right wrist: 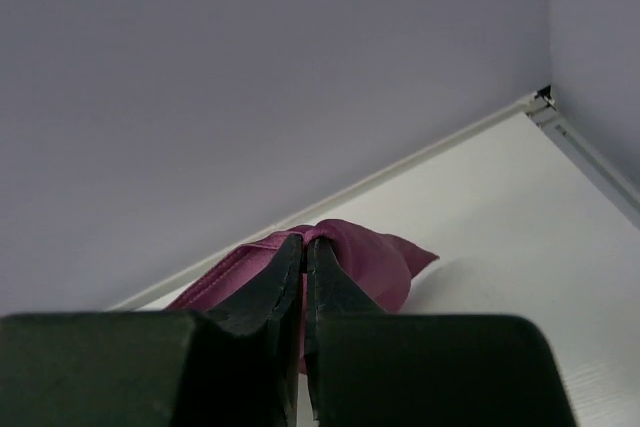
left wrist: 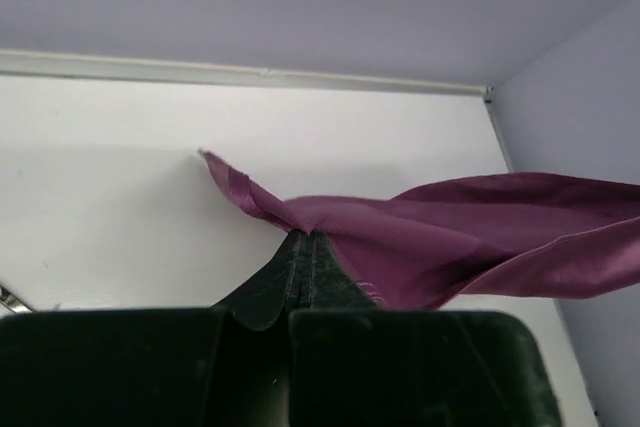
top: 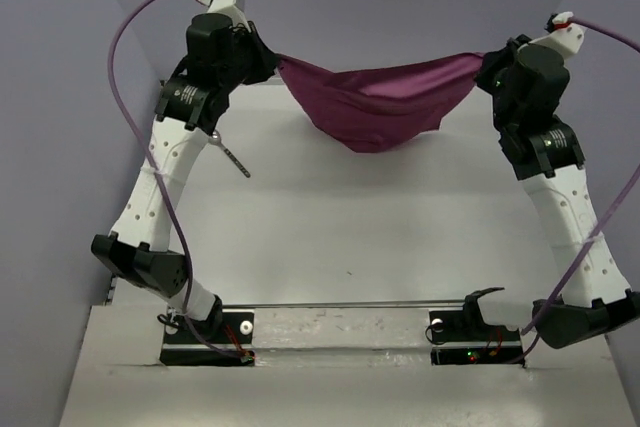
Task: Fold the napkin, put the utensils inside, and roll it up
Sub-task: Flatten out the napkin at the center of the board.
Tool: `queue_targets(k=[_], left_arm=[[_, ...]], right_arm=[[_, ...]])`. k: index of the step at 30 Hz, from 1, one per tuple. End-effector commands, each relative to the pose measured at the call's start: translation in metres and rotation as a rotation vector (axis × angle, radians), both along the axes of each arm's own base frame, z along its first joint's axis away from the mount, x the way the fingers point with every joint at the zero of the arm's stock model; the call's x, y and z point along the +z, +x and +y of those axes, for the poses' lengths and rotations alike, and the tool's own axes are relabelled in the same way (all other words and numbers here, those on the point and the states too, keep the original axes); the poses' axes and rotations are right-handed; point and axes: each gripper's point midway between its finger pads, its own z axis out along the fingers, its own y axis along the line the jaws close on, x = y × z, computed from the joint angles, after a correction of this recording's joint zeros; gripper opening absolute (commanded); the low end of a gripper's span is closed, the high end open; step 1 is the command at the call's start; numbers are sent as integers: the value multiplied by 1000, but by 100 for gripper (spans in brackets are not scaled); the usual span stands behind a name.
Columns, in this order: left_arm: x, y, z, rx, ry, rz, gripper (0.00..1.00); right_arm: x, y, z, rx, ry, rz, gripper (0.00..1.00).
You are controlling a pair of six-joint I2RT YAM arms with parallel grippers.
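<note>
My right gripper holds the napkin's corner, and the napkin [top: 378, 102] still hangs sagging. So I will raise my right gripper, then move it back and down toward the bare near tabletop and let go of the corner while still above the table.
The plum-purple napkin [top: 378, 102] hangs in the air between my two grippers, sagging in the middle above the far part of the white table [top: 400, 227]. My left gripper [top: 272, 59] is shut on the napkin's left corner; the left wrist view shows its jaws [left wrist: 304, 237] pinching the cloth [left wrist: 470, 237]. My right gripper [top: 486, 65] is shut on the right corner; the right wrist view shows its jaws [right wrist: 305, 240] closed on the cloth [right wrist: 375, 257]. One slim grey metal utensil [top: 232, 155] lies on the table under my left arm, partly hidden.
Purple cables [top: 125, 97] loop from both wrists. Lavender walls close in the table at the back and sides. A pale rail [top: 340, 332] carries the arm bases at the near edge.
</note>
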Motion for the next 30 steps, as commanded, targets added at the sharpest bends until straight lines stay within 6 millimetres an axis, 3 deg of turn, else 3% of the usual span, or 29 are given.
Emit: queue_targets(k=[1, 4, 7, 10, 13, 24, 30], left_arm=[[96, -34, 32, 49, -87, -236, 0], [131, -56, 46, 71, -125, -331, 0], [154, -72, 57, 99, -155, -393, 0], [158, -77, 54, 81, -184, -406, 0], [146, -67, 46, 57, -182, -370, 0], [116, -5, 21, -19, -121, -274, 0], [119, 37, 13, -78, -140, -280, 0]], right_arm=[[80, -49, -27, -72, 5, -194, 1], [103, -77, -39, -98, 20, -253, 1], [117, -95, -43, -98, 26, -286, 1], [126, -107, -45, -93, 45, -311, 1], [125, -107, -49, -119, 46, -308, 1], [98, -36, -42, -176, -41, -230, 1], [88, 12, -36, -190, -89, -225, 1]])
